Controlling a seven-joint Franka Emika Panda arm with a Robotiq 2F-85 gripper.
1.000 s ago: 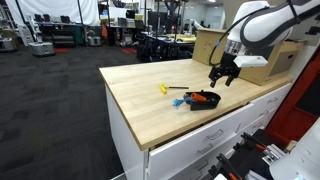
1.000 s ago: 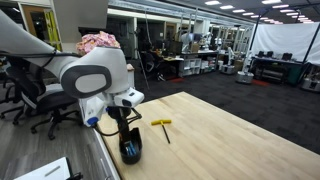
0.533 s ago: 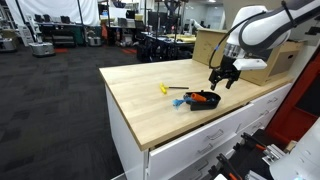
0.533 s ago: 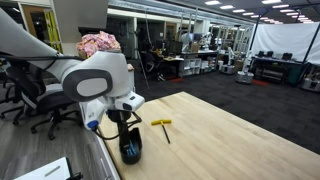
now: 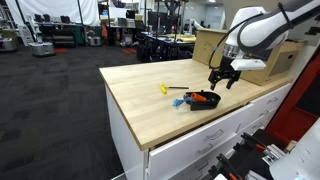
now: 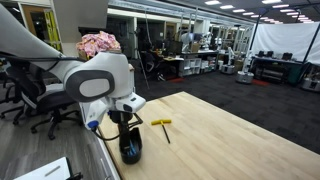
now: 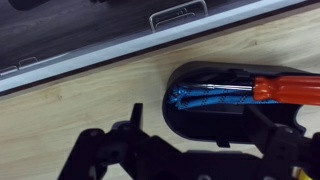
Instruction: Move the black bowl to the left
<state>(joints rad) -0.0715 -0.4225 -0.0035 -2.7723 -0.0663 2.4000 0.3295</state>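
Note:
The bowl's rounded end (image 5: 218, 97) (image 7: 168, 101) opposite the orange handle is below, so the gripper needs to lower next with its open fingers on both sides of the bowl's rim there, clear of the handle, and close.
The black bowl (image 5: 204, 99) sits near the front edge of the wooden table, and it also shows in an exterior view (image 6: 131, 151). In the wrist view the bowl (image 7: 200, 112) holds a blue cord (image 7: 205, 97) and an orange-handled tool (image 7: 285, 89). My gripper (image 5: 222, 82) hangs just above the bowl's far side, fingers open and empty. In the wrist view the two fingers (image 7: 200, 135) stand wide apart with the bowl's rim between them. They do not touch the bowl.
A small yellow object (image 5: 164, 89) lies on the table beside the bowl, and it shows in an exterior view (image 6: 161, 123). A big cardboard box (image 5: 206, 45) stands at the table's back. The table edge (image 7: 90, 68) and drawers run close by the bowl.
My gripper has dropped slightly toward the bowl. The bowl has not moved.

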